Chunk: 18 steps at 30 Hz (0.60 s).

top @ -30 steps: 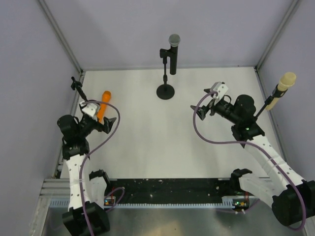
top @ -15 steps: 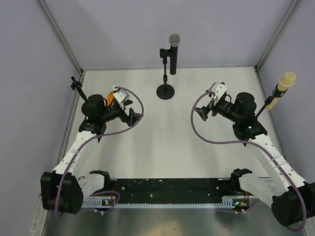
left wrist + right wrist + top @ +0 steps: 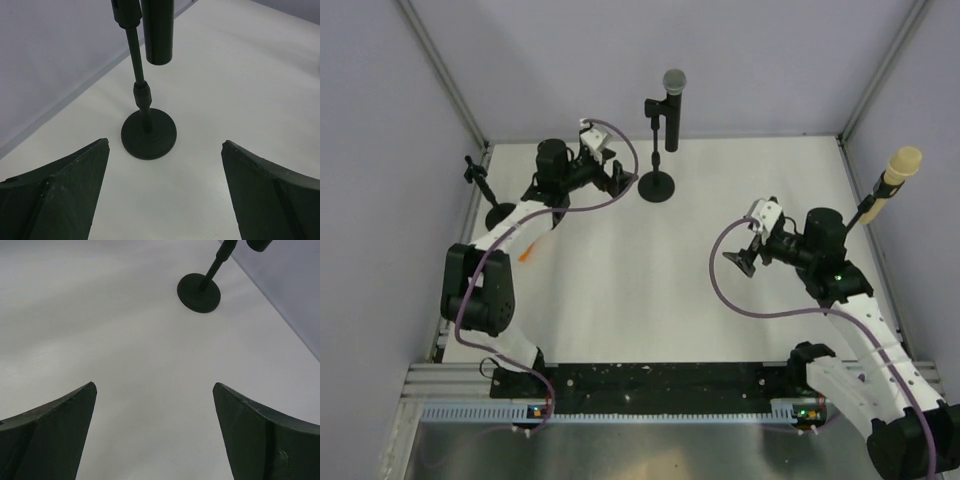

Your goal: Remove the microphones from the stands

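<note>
I should next move my left gripper across to the stand and close its fingers around the thin pole (image 3: 655,138) (image 3: 135,57), which is to the gripper's right in the top view.
A black microphone (image 3: 673,108) with a grey mesh head stands upright in the clip of a black stand (image 3: 656,186) at the far middle of the table. My left gripper (image 3: 618,178) hovers open just left of the stand's round base, touching nothing. In the left wrist view the base (image 3: 148,134) and pole lie straight ahead between the wide-apart fingers of the left gripper (image 3: 164,144), with the microphone's lower end (image 3: 158,30) above. My right gripper (image 3: 740,258) is open over bare table at the right. Its wrist view shows the right gripper (image 3: 154,385) empty and the stand base (image 3: 199,292) far ahead.
A beige-headed microphone (image 3: 897,170) sits in a stand by the right wall. An orange microphone (image 3: 526,252) lies on the table at the left, mostly hidden under my left arm. A small empty stand (image 3: 476,176) is by the left wall. Walls close in three sides.
My left arm has swung from the near left, over the orange microphone, out to the centre stand's base. The right gripper has drawn back slightly toward the near side. Both stay open.
</note>
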{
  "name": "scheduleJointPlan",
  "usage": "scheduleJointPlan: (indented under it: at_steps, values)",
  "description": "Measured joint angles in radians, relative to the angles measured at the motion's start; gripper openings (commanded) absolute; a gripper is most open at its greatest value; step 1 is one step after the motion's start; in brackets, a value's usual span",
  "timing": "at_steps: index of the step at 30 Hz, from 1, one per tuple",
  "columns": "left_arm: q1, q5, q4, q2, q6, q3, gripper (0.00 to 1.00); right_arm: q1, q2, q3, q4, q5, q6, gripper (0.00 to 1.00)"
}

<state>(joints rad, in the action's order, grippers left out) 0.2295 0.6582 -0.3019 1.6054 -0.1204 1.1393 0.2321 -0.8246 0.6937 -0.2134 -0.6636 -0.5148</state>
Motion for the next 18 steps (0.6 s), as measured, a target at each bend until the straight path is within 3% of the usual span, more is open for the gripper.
scheduleJointPlan:
  at_steps: [8,13,18]
  values:
    - [0.012,0.028,-0.114,0.257,0.018,0.196,0.91,-0.129,0.006,0.008,-0.081,-0.078,-0.015,0.99]
    - [0.012,0.092,-0.163,0.399,0.018,0.331,0.71,-0.196,-0.022,0.008,-0.084,-0.135,-0.013,0.99]
    - [0.013,0.153,-0.206,0.508,0.027,0.458,0.64,-0.226,-0.027,-0.002,-0.056,-0.146,-0.014,0.99]
